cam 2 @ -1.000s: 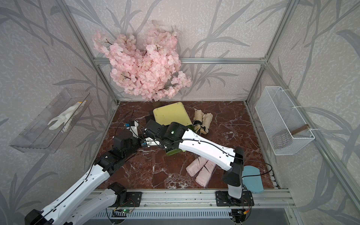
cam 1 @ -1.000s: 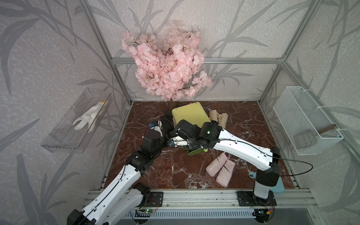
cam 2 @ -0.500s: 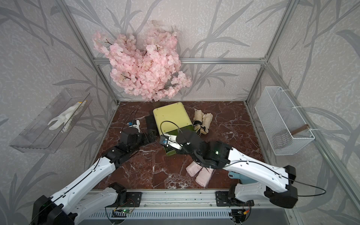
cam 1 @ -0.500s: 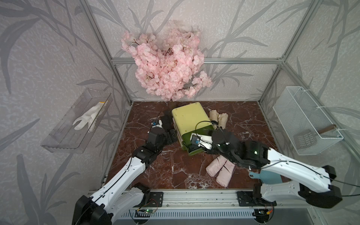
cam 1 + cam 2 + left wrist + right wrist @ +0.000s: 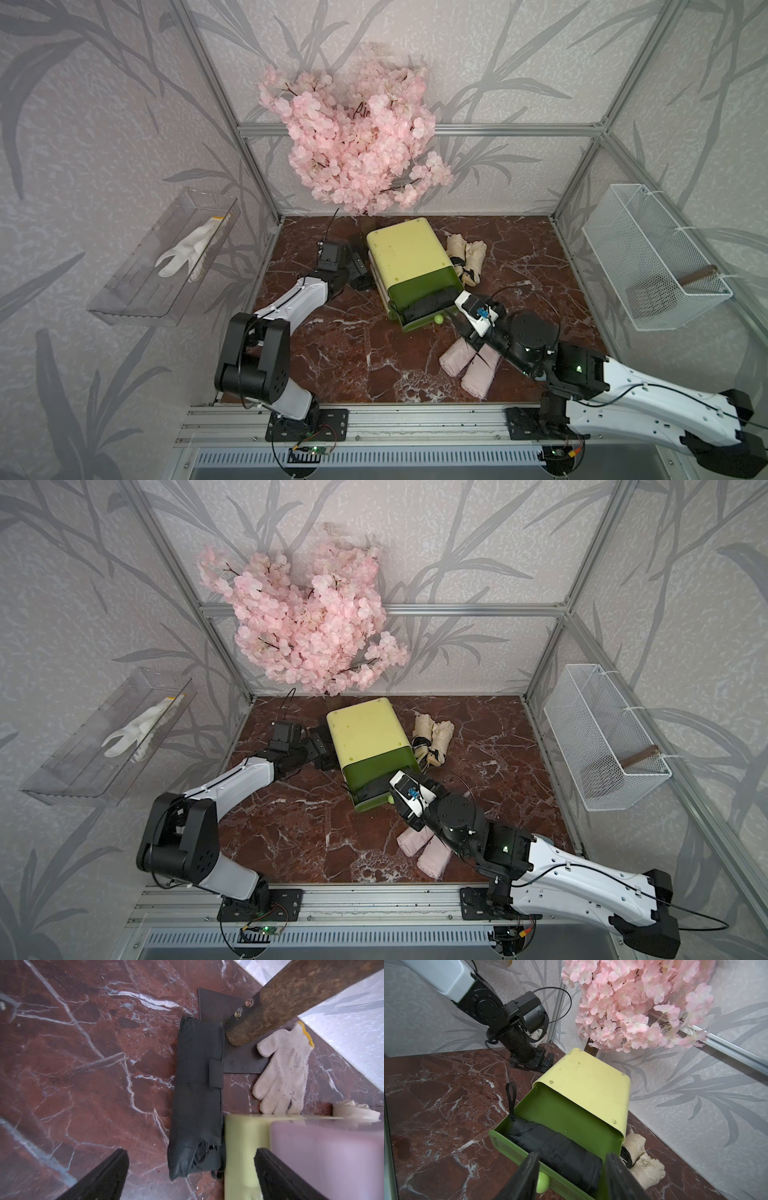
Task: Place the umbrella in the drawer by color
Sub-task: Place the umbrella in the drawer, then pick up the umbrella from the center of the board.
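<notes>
The robot should next move its left gripper outward and down onto the far half of the black umbrella (image 5: 196, 1132) by the cabinet, since the open fingers straddle the umbrella's width.
The yellow-green drawer cabinet (image 5: 405, 253) (image 5: 365, 729) stands mid-floor with its green top drawer (image 5: 512, 1147) pulled out. A folded black umbrella (image 5: 428, 305) (image 5: 556, 1147) lies inside that drawer. My right gripper (image 5: 572, 1156) hovers just in front of the drawer, open and holding nothing. A second black umbrella (image 5: 197, 1095) lies on the floor against the cabinet's left side. My left gripper (image 5: 191, 1152) is open just above its near end. Two beige umbrellas (image 5: 467, 255) lie right of the cabinet and two pink umbrellas (image 5: 469, 365) in front.
The blossom tree (image 5: 353, 141) overhangs the back; its trunk (image 5: 291, 1001) and black base plate sit behind the cabinet beside a white glove (image 5: 284, 1076). A clear shelf (image 5: 124, 291) hangs on the left wall and a wire basket (image 5: 652, 257) on the right.
My right arm has pulled back from over the drawer toward the front right, its jaws opening; the black umbrella stays in the drawer. My left arm swung to the cabinet's left side.
</notes>
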